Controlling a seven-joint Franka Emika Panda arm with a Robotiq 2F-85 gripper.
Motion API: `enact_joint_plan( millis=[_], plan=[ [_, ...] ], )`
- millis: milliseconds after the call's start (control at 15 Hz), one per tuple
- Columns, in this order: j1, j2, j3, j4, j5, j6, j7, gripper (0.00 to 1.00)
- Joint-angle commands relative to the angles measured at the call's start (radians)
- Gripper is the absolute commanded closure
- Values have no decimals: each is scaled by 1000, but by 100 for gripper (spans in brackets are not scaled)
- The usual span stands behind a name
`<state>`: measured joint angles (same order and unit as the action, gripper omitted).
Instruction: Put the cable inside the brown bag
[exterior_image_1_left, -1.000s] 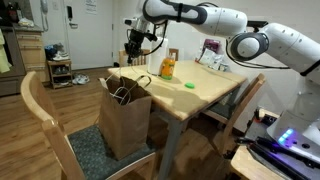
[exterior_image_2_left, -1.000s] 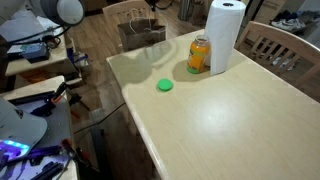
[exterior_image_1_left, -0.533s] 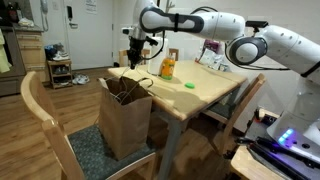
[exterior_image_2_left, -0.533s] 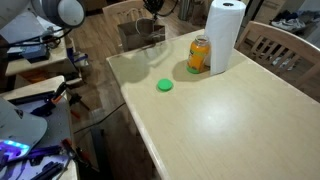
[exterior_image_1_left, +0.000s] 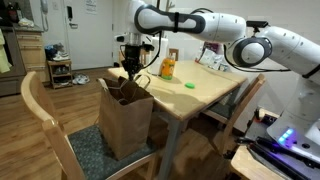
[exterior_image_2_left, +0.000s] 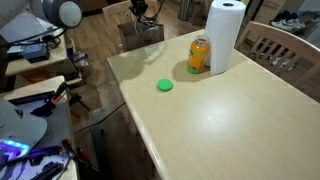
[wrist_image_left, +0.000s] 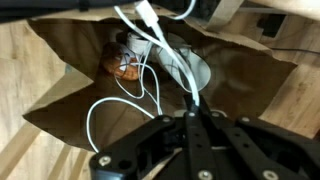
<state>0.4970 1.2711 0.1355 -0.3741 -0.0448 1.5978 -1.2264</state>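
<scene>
My gripper holds the white cable, and the cable's loops already hang inside the bag's opening below my closed fingers. My gripper therefore needs to go down toward the brown bag's table-side rim to release the cable.
The brown paper bag (exterior_image_1_left: 125, 118) stands open on a wooden chair beside the table; its top edge also shows in an exterior view (exterior_image_2_left: 140, 34). In the wrist view the bag's open mouth (wrist_image_left: 70, 80) fills the frame below me. My gripper (exterior_image_1_left: 131, 66) hangs right above the bag's mouth and is shut on the white cable (wrist_image_left: 150, 65). The cable's loops (wrist_image_left: 110, 105) dangle from the closed fingers (wrist_image_left: 195, 108) down into the bag. A brownish object (wrist_image_left: 124, 68) lies at the bag's bottom.
On the wooden table (exterior_image_2_left: 230, 120) stand a paper towel roll (exterior_image_2_left: 226, 35), an orange bottle (exterior_image_2_left: 199, 54) and a green lid (exterior_image_2_left: 165, 85). Wooden chairs (exterior_image_1_left: 45, 120) surround the table. A desk with electronics (exterior_image_2_left: 35, 95) is nearby.
My gripper has moved down above the bag, bringing the cable further into the bag's mouth.
</scene>
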Motion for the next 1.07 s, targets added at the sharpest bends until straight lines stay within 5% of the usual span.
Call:
enact_joint_plan(
  millis=[0,600,1000],
  plan=[
    [-7,-2,73,-2,69,-96,-71,99],
    [-81,44,156,12,217,-476,-93,99],
    [-96,69,142,23,210,-442,-116,99]
  ],
)
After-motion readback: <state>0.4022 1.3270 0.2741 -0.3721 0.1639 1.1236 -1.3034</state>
